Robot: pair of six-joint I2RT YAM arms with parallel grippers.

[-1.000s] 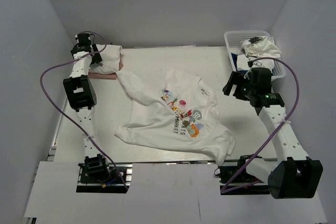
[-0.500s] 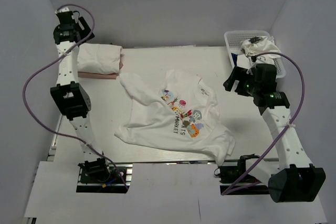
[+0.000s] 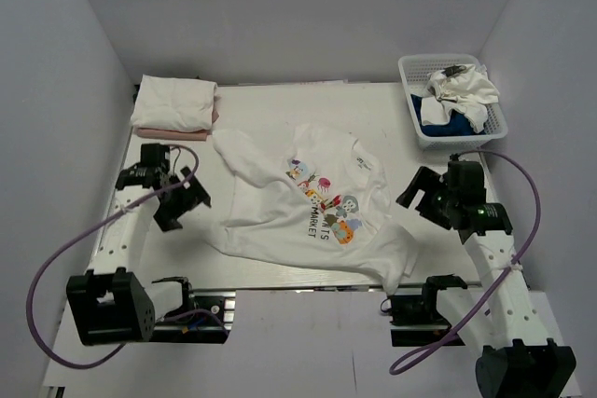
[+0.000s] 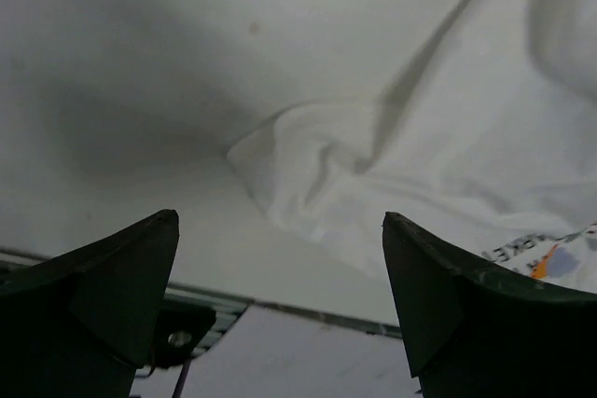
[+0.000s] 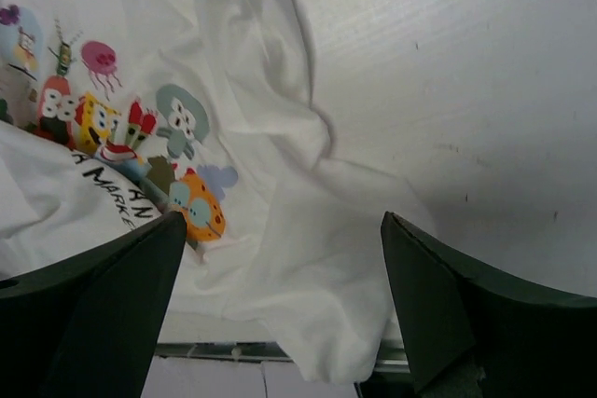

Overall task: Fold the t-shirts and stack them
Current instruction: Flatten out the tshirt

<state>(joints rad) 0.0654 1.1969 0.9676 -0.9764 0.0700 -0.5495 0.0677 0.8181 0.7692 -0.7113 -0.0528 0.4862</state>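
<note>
The left gripper moves to the right in the top view next and lowers onto the crumpled shirt's nearest corner, because that corner juts out over bare tabletop.
A white t-shirt with a cartoon print lies crumpled and unfolded in the middle of the table. Its bottom corner shows in the left wrist view; its print and sleeve show in the right wrist view. A stack of folded shirts, white on pale pink, sits at the back left. My left gripper is open and empty, just left of the shirt's lower left corner. My right gripper is open and empty, just right of the shirt's sleeve.
A white basket at the back right holds crumpled white and blue cloth. The table's front edge with a metal rail runs just below the shirt. White walls enclose the table on three sides.
My left arm has swung from the folded stack at the back left down to the shirt's lower left corner. My right gripper has moved down and nearer, beside the shirt's sleeve.
</note>
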